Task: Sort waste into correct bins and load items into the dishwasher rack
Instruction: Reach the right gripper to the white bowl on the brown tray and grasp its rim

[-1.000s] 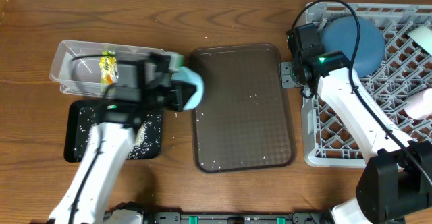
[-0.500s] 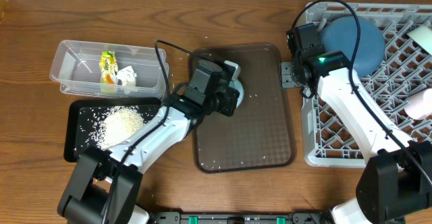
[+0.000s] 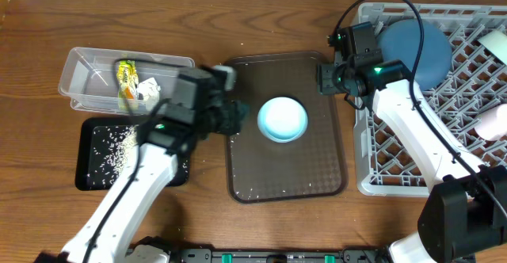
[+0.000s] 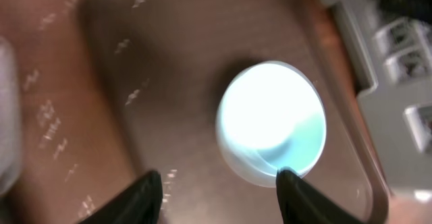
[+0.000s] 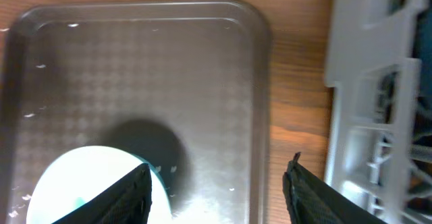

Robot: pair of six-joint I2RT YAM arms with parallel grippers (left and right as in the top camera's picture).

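My right gripper needs to move back and to the left in the overhead view next, then down onto the mint-green bowl's rack-side rim point(image 3: 306, 120) point(image 5: 163, 191), because that is nearest its fingers.
A mint-green bowl point(image 3: 283, 119) stands upright on the brown serving tray point(image 3: 317, 176); in the left wrist view the bowl point(image 4: 270, 119) is blurred. My left gripper point(image 3: 236, 118) sits just left of the bowl, open and empty point(image 4: 217, 187). My right gripper point(image 3: 325, 79) hovers open over the tray's far right corner point(image 5: 216, 177), with the bowl point(image 5: 81, 183) at its left finger. The clear tub point(image 3: 83, 85) holds a yellow-green wrapper point(image 3: 126, 76) and a white paper scrap point(image 3: 149, 89). Rice grains point(image 3: 115, 144) lie in the black tray point(image 3: 89, 176). A dark-blue dish point(image 3: 420, 45) leans in the dishwasher rack point(image 3: 396, 168).
A few rice grains dot the brown tray point(image 5: 135, 69) and the wood around it. The rack's grey edge point(image 5: 364, 82) lies close to the right of my right gripper. White items point(image 3: 493, 124) rest at the rack's far right side.
The left gripper carried the bowl from the brown tray's left edge to its middle, let it go and drew back left. The right gripper shifted slightly left over the tray's corner.
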